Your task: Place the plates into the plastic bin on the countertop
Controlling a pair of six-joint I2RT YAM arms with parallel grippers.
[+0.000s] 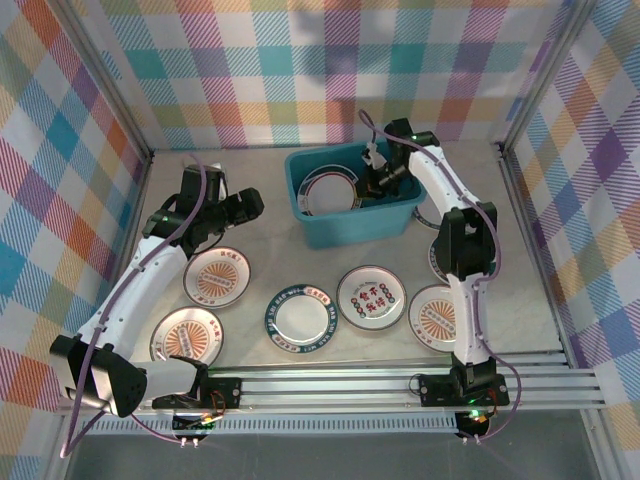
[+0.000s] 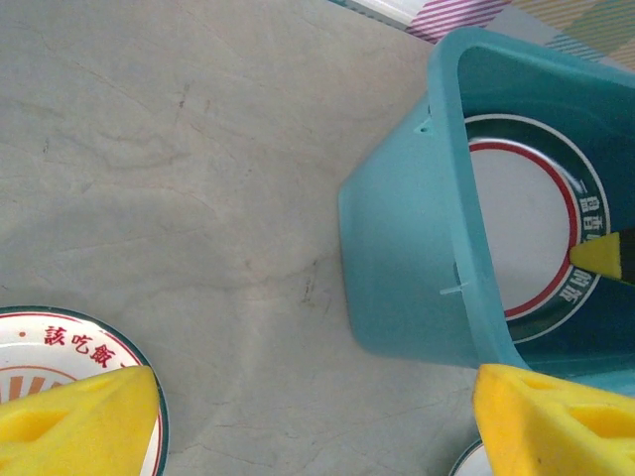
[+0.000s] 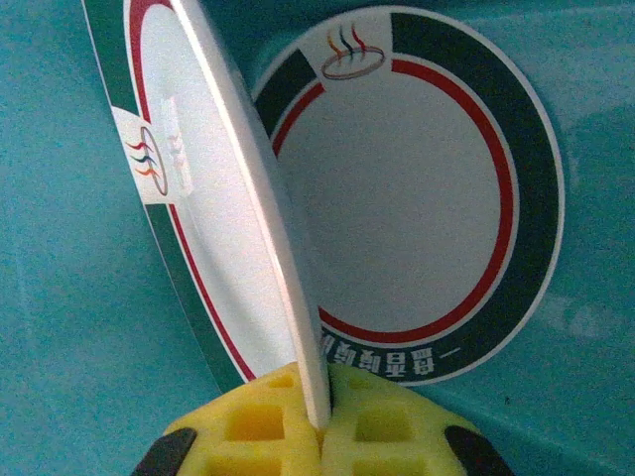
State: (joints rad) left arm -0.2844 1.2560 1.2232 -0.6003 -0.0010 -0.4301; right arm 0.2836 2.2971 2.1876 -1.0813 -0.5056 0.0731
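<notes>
Next, my right gripper comes down toward the flat plate, which lies below the held plate, and releases the held plate's rim, since that plate is still raised on edge.
The teal plastic bin stands at the back middle of the beige countertop. My right gripper is down inside it, shut on the rim of a green-rimmed plate held on edge above a similar plate lying flat on the bin floor. My left gripper hovers open left of the bin, its yellow fingers wide apart over bare countertop. On the counter lie orange sunburst plates, a dark-rimmed plate and a character plate.
Plaid walls close in the back and both sides. A metal rail runs along the near edge. Another plate is partly hidden behind the right arm. In the left wrist view an orange plate sits by the left finger.
</notes>
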